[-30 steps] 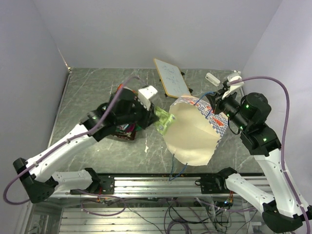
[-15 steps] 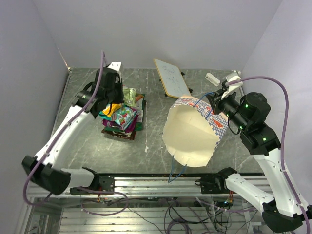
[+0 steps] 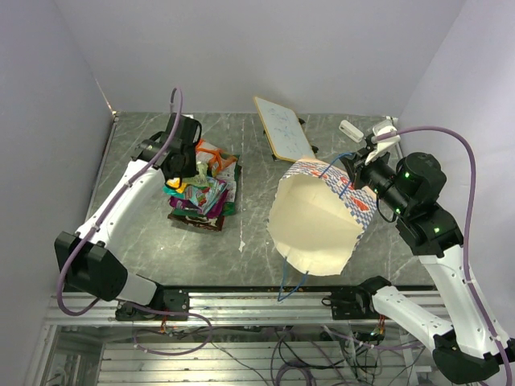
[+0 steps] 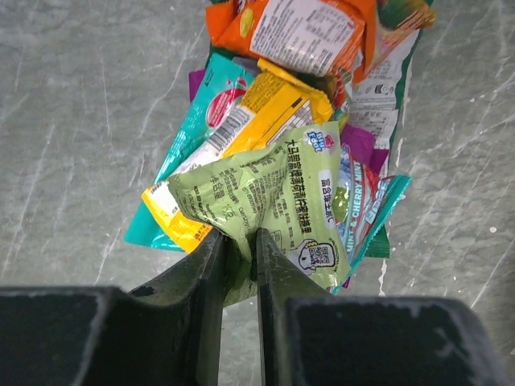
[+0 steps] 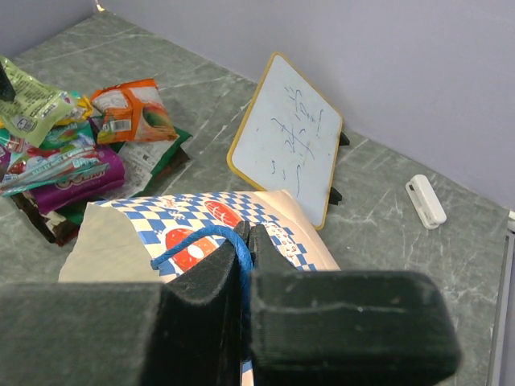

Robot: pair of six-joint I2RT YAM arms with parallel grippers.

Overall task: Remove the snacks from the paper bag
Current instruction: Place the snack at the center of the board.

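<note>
The light green packet (image 4: 278,193) already hangs over the snack pile, so the left gripper should go down toward the teal cherry packet (image 4: 360,201) below and release the green one.
A pile of snacks (image 3: 203,195) in orange, teal, yellow and magenta lies on the table's left side. My left gripper (image 4: 239,237) hangs over that pile, shut on the crumpled edge of a light green snack packet (image 4: 278,193). From above, the left gripper (image 3: 191,165) sits at the pile's far-left edge. The paper bag (image 3: 318,217), checkered blue and white outside and cream inside, stands tilted with its mouth open toward the left. My right gripper (image 5: 249,233) is shut on the bag's blue cord handle (image 5: 197,240), holding up the rim (image 5: 201,211).
A white board (image 3: 283,129) with a yellow frame leans at the back centre, behind the bag. A small white clip-like object (image 3: 349,127) lies near the back right. Walls close the table at left and back; a metal rail (image 3: 257,301) runs along the near edge.
My left arm swung left from the bag's mouth to the pile, carrying the green packet with it. The right arm and the bag have not moved.
</note>
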